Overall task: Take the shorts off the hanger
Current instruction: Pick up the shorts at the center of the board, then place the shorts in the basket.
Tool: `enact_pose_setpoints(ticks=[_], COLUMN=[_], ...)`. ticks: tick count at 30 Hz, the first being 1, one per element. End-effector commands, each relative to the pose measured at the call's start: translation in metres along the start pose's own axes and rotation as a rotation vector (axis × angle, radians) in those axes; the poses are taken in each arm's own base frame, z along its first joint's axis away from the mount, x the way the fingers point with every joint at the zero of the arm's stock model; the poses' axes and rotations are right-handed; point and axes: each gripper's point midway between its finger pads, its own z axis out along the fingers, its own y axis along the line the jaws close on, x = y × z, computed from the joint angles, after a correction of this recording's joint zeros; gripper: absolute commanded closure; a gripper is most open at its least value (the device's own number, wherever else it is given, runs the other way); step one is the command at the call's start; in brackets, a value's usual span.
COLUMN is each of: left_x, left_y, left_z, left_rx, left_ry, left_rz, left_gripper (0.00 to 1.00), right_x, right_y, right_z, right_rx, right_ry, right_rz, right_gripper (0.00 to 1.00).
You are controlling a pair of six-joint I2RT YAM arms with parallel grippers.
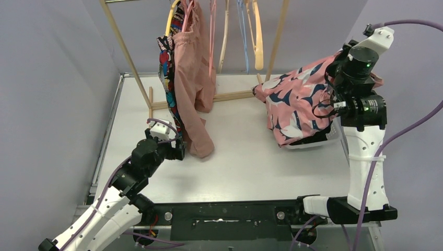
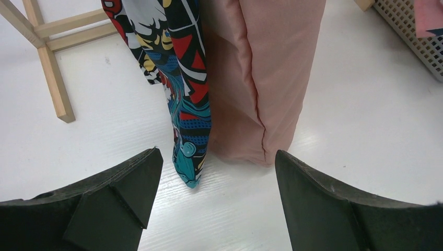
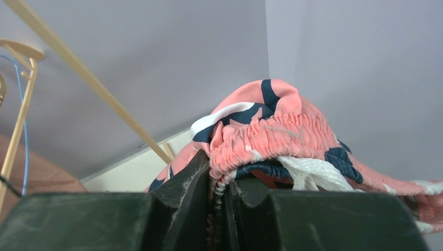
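Note:
The right gripper comes down over the white mesh basket next, tilting downward to release the shorts' elastic waistband.
Plain dusty pink shorts (image 1: 194, 83) and multicolour comic-print shorts (image 1: 168, 78) hang from hangers on the wooden rack, their lower ends touching the table. In the left wrist view the pink shorts (image 2: 261, 78) and comic-print shorts (image 2: 180, 78) hang just ahead of my open, empty left gripper (image 2: 217, 178), which sits low by their hems (image 1: 180, 149). My right gripper (image 3: 222, 204) is shut on the elastic waistband of the pink shark-print shorts (image 3: 266, 130). It holds them raised at the right (image 1: 300, 102), draped over a basket.
A wooden rack (image 1: 125, 52) with several empty hangers (image 1: 256, 36) stands at the back, its foot bar (image 2: 52, 78) on the table. A white mesh basket (image 2: 418, 31) stands at the right, under the shark-print shorts. Grey walls close in both sides.

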Motion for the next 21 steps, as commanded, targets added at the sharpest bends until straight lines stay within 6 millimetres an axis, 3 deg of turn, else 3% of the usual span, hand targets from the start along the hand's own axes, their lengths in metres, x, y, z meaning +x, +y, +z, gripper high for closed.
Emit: enact_pose_setpoints(ticks=[1,4,7,8,12,19,21], left_x=[-0.025,-0.025,-0.024,-0.024,-0.023,-0.023,-0.023], left_y=[-0.008,-0.008,-0.008,-0.008,-0.008,-0.008,-0.007], left_z=[-0.004,-0.004,-0.003,-0.003,-0.002,-0.001,-0.001], left_rx=[0.044,0.044,0.044,0.045,0.047,0.047,0.045], left_ry=[-0.066,-0.066,-0.064,-0.062,-0.06,-0.056,-0.056], left_rz=[-0.001,-0.002,-0.002,-0.001,-0.001,-0.003,-0.004], left_gripper=[0.21,0.21,0.21,0.21,0.21,0.21,0.21], right_x=[-0.051,-0.06,-0.051,-0.038,0.04,0.209,0.241], right_y=[0.001,-0.006,-0.025,-0.032,-0.038,-0.035,-0.036], right_z=[-0.008,-0.001,0.012,0.02,0.049,0.085,0.092], right_rx=[-0.062,-0.019,0.075,0.105,0.111,0.034,0.041], right_ry=[-0.099,-0.104,-0.079,-0.051,0.127,0.487,0.577], right_rz=[0.028,0.013,-0.021,-0.035,-0.081,-0.116,-0.139], right_gripper=[0.99,0.99,0.99,0.99,0.99,0.99,0.99])
